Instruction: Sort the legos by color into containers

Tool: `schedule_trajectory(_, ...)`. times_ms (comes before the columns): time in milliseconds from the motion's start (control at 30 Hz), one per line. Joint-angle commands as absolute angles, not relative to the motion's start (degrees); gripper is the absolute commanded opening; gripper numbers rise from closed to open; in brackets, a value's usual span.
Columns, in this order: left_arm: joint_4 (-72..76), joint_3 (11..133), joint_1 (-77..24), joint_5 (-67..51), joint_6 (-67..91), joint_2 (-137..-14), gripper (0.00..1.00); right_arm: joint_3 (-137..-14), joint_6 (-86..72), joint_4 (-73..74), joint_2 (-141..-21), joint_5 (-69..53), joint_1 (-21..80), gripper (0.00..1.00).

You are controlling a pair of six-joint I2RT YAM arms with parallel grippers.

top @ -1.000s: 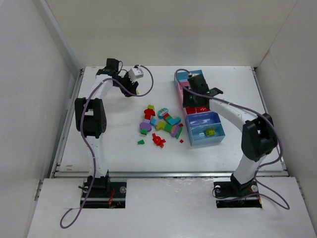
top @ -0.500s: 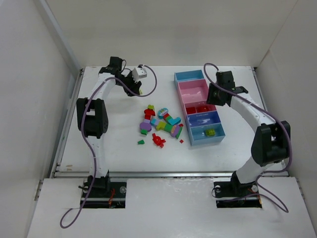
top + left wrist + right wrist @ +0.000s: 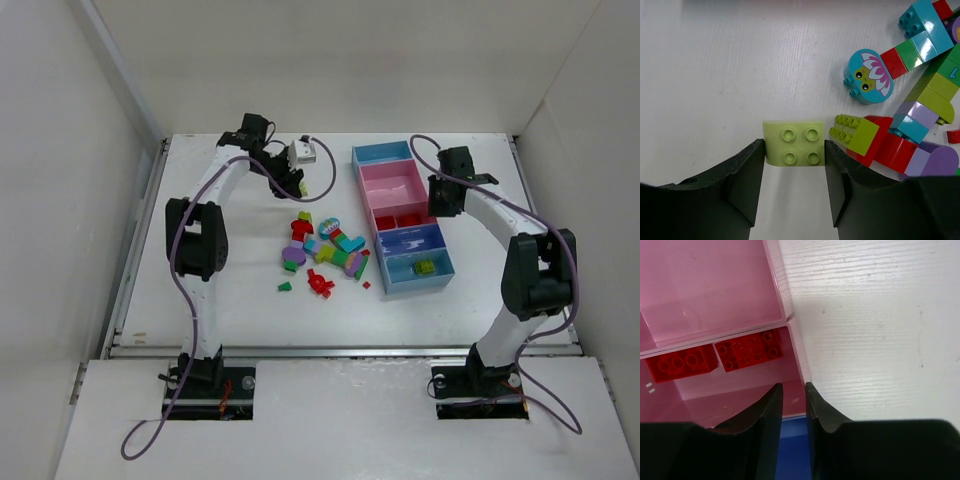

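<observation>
I will next move my left gripper back and to the right in the top view to release its brick over the nearest light blue bin, since a yellow-green brick lies there.
The legos (image 3: 325,250) lie in a loose mixed pile mid-table. The containers (image 3: 396,186) form one strip to the pile's right. My left gripper (image 3: 301,186) hangs just beyond the pile's far side, shut on a yellow-green brick (image 3: 794,142) that sits between its fingers (image 3: 747,170). My right gripper (image 3: 792,387) hovers over the right wall of the second pink bin (image 3: 795,352), its jaws a narrow gap apart with nothing between them. Two red bricks (image 3: 747,350) lie in that bin. A yellow-green brick (image 3: 424,267) lies in the nearest light blue bin.
In the left wrist view the pile's edge is close on the right: a teal flower-faced brick (image 3: 869,76), a yellow-green brick (image 3: 857,134) and stacked red, purple and teal pieces. Cardboard walls enclose the table (image 3: 230,290) on three sides.
My right arm swung from above the bins to the strip's right edge and its jaws narrowed. My left arm carried the yellow-green brick to the right, toward the bins.
</observation>
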State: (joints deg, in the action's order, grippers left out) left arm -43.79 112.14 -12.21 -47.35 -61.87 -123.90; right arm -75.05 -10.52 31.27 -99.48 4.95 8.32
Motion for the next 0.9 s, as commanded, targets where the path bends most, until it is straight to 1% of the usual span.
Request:
schedule_trajectory(0, -46.1, 113.5, -12.8, -50.0, -63.2, -123.4, 0.0, -75.9, -9.0, 29.0, -100.1, 5.5, 8.0, 0.29)
schedule_trajectory(33, -46.7, 113.5, -13.4, -50.0, -63.2, -123.4, 0.0, -75.9, -9.0, 29.0, -100.7, 5.0, 8.0, 0.24)
schedule_trajectory(133, -46.7, 113.5, -14.7, -50.5, -63.2, -122.9, 0.0, -74.5, -9.5, 28.3, -101.2, 4.5, 8.0, 0.16)
schedule_trajectory(167, -46.7, 113.5, -15.3, -51.1, -63.2, -122.9, 0.0, -74.5, -9.5, 27.7, -101.2, 4.5, 8.0, 0.12)
schedule_trajectory(233, -47.2, 113.5, -15.9, -51.1, -63.2, -122.3, 0.0, -72.2, -10.3, 27.0, -99.9, 3.8, 8.0, 0.1)
schedule_trajectory(300, -47.2, 112.9, -16.4, -51.6, -63.2, -121.7, 0.0, -70.3, -12.4, 26.0, -98.7, 3.3, 8.0, 0.06)
schedule_trajectory(433, -47.2, 110.9, -18.3, -51.6, -63.2, -120.7, 0.0, -66.2, -14.8, 24.3, -96.5, 2.7, 8.0, 0.03)
schedule_trajectory(533, -47.2, 109.6, -18.8, -51.6, -63.2, -119.5, 0.0, -63.5, -16.3, 23.6, -94.7, 2.2, 8.0, 0.03)
schedule_trajectory(867, -47.2, 108.5, -21.0, -53.3, -63.2, -117.9, 0.0, -56.4, -19.6, 24.7, -86.0, 6.2, 8.0, 0.03)
